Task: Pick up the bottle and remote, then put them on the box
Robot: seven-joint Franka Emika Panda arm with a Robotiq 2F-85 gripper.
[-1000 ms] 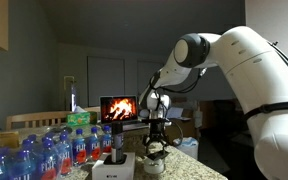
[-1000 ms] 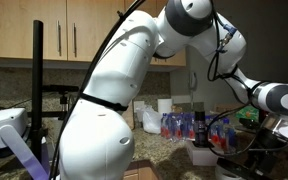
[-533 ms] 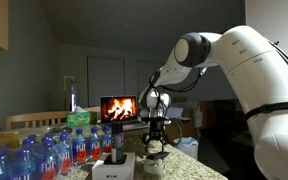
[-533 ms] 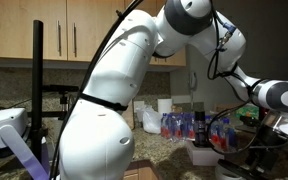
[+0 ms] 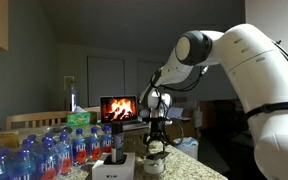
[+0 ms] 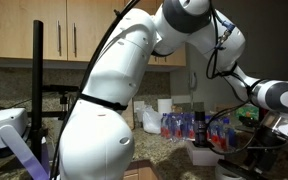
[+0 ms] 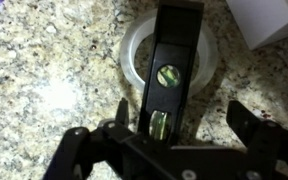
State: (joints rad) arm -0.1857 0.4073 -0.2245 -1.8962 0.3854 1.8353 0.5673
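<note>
The spirit level's near end [image 7: 161, 124] is between my gripper's fingers, off to the left in the wrist view, so my gripper should next move a little that way and close.
In the wrist view a black spirit level [image 7: 170, 70] lies on the granite counter, resting across a clear ring-shaped tape roll [image 7: 131, 58]. My gripper [image 7: 182, 116] is open just above it, with the spirit level's near end between the fingers, closer to the left one. In an exterior view the gripper [image 5: 156, 146] hangs low over the counter to the right of the small white box [image 5: 113, 169]. The slender dark bottle [image 5: 116, 143] stands upright on that box. A corner of the box shows in the wrist view [image 7: 269, 20].
Several clear water bottles with red and blue labels [image 5: 44, 152] crowd the counter left of the box. A screen showing a fire [image 5: 119, 107] stands behind. In an exterior view the bottles [image 6: 189, 125] stand behind the gripper area, and the robot's white body fills the middle.
</note>
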